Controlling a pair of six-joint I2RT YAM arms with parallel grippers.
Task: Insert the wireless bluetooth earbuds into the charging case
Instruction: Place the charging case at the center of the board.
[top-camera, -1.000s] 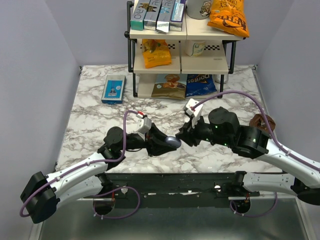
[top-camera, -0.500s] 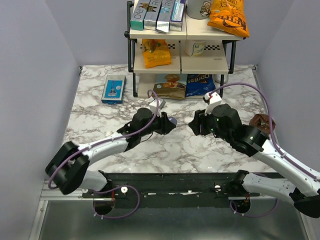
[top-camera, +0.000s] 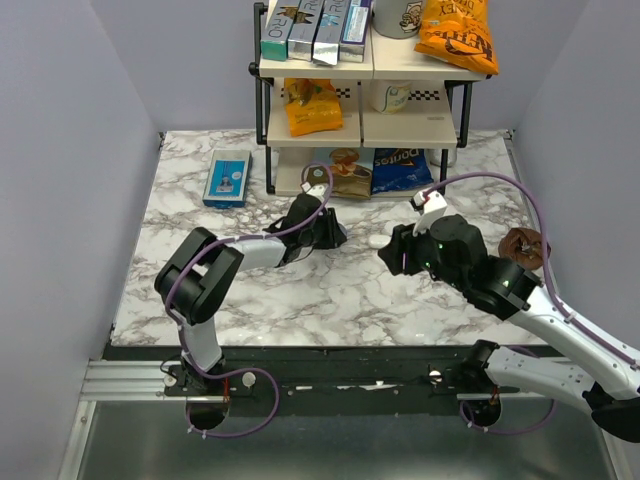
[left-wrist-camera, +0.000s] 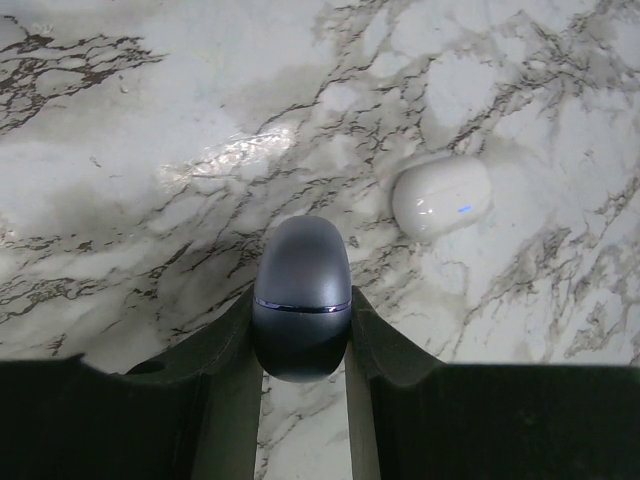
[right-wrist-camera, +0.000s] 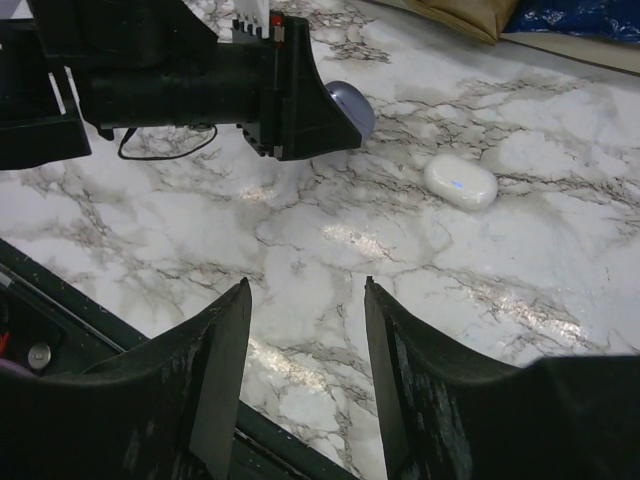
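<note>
The bare marble below the pinched charging case is clear, so my left gripper should next go down a little, away from the white case, and let go of the gray case there.
The charging case, a bluish-grey oval pebble with a thin seam line, is closed and pinched between the fingers of my left gripper just above the marble table. It also shows in the top view and the right wrist view. A white oval pebble-shaped thing with a small blue light lies on the table just right of it, also seen from above and from the right wrist. My right gripper is open and empty, a little nearer than the white pebble. No loose earbuds show.
A three-tier shelf rack with snack bags and boxes stands at the back. Chip bags lie on its lowest shelf. A blue rectangular box lies at the back left. A brown object sits at the right edge.
My left arm has swung from near the front edge out toward the table's middle, carrying the case. My right gripper has drawn back to the right. The white pebble now shows between them.
</note>
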